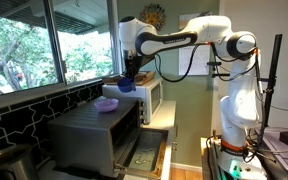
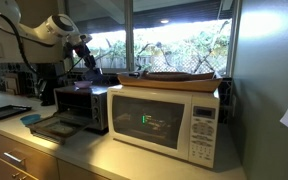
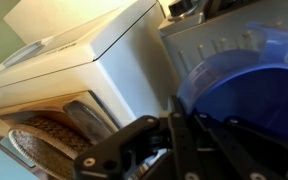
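Observation:
The blue bowl is still above the bare oven top beside the pale purple bowl. My gripper should move down toward the oven top next and let go of the blue bowl.
My gripper [image 1: 131, 78] hangs over the top of a silver toaster oven [image 1: 89, 130], between it and a white microwave [image 1: 152, 97]. In the wrist view the gripper [image 3: 179, 115] has its fingers closed on the rim of a blue bowl [image 3: 246, 100], which sits low over the oven's top [image 3: 209, 40]. The blue bowl shows under the gripper in both exterior views [image 1: 124, 87] [image 2: 101, 75]. A pale purple bowl [image 1: 106, 103] rests on the oven top beside it.
The toaster oven's door [image 1: 144, 152] hangs open toward the counter edge, also visible in an exterior view [image 2: 52, 127]. A flat wicker tray [image 2: 179, 76] lies on the microwave [image 2: 164, 118]. Windows run behind the counter. A blue bowl [image 2: 31, 118] lies on the counter.

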Controlling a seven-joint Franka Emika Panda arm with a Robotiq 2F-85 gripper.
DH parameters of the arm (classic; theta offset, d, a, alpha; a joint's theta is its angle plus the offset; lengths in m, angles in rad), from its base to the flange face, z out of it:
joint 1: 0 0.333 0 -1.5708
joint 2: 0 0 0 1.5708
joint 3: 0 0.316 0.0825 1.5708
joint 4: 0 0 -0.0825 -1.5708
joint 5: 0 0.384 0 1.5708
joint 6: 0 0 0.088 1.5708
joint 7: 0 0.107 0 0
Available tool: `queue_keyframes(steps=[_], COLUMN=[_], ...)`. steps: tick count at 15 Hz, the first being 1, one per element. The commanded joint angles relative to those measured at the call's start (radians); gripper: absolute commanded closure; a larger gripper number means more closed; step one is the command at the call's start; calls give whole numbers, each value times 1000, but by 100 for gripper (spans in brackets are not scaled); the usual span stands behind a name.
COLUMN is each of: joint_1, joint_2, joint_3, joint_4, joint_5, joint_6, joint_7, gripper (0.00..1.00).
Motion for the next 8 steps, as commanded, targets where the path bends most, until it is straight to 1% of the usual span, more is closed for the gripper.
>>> queue_keyframes(steps=[1, 8], joint_1=[-17, -46], joint_2=[8, 23], joint_3=[-1, -36], joint_4=[4, -2], joint_5=[45, 206], joint_6=[9, 70], joint_7=[3, 1], gripper=[99, 99])
